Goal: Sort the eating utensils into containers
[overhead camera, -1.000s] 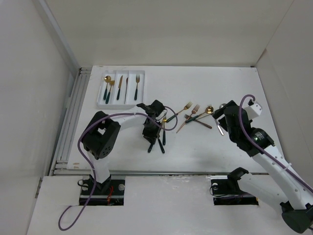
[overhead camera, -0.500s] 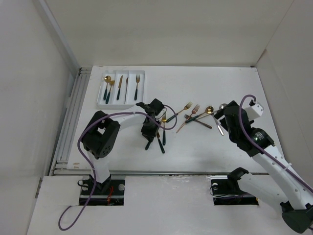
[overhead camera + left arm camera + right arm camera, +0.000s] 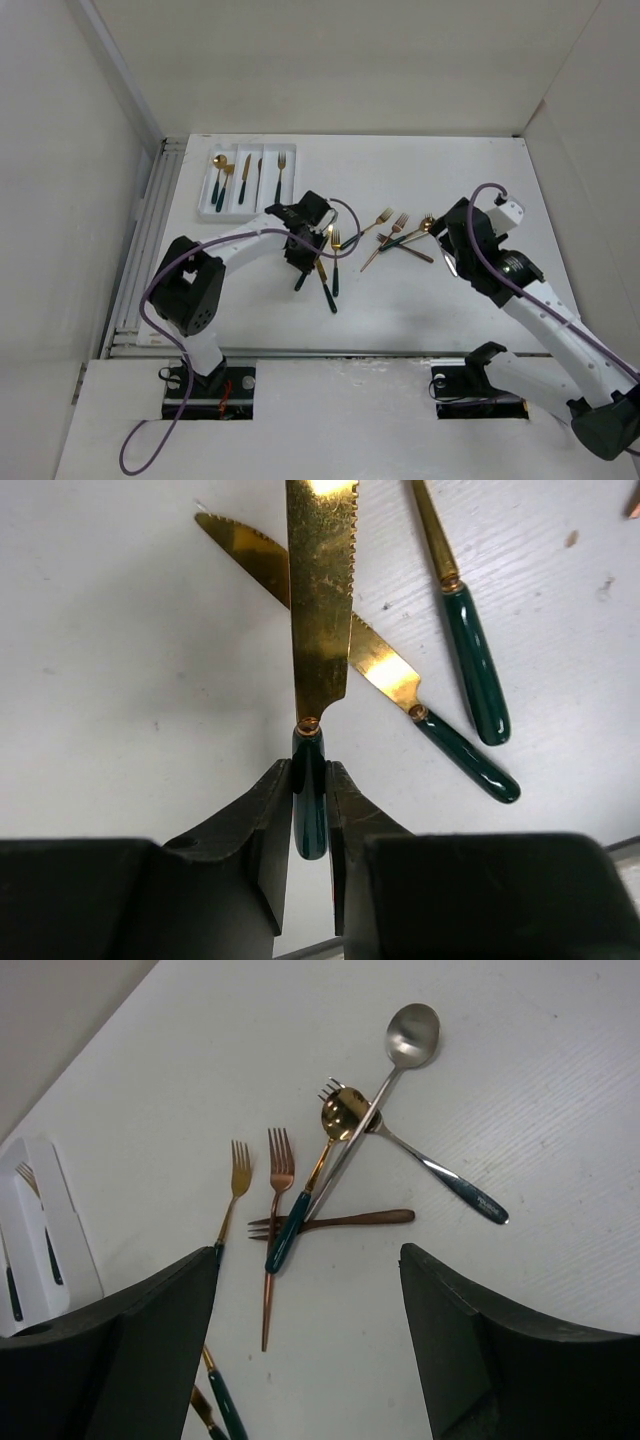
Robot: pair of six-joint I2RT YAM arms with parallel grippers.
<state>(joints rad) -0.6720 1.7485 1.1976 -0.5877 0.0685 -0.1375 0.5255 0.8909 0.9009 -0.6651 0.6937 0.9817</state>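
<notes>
I need to lift my left gripper's gold knife outward, then lower it beside the matching gold knife in the tray's middle section (image 3: 251, 181).
My left gripper (image 3: 310, 805) is shut on the dark green handle of a gold knife (image 3: 320, 610), holding it just above the table; in the top view this gripper (image 3: 302, 270) sits near the table's middle. A second gold knife (image 3: 375, 665) and a green-handled utensil (image 3: 475, 670) lie under it. My right gripper (image 3: 310, 1350) is open and empty above a pile of utensils (image 3: 400, 238): a silver spoon (image 3: 412, 1032), a gold spoon (image 3: 300, 1210), copper forks (image 3: 272, 1230) and a gold fork (image 3: 238, 1175). The white three-compartment tray (image 3: 205, 212) at the back left holds several utensils.
The tray's corner shows at the left edge of the right wrist view (image 3: 70, 1250). White walls close in the table on the left, back and right. A rail (image 3: 145, 240) runs along the table's left edge.
My left gripper has moved back and left toward the tray with the knife in it. The right arm has shifted slightly left over the pile.
</notes>
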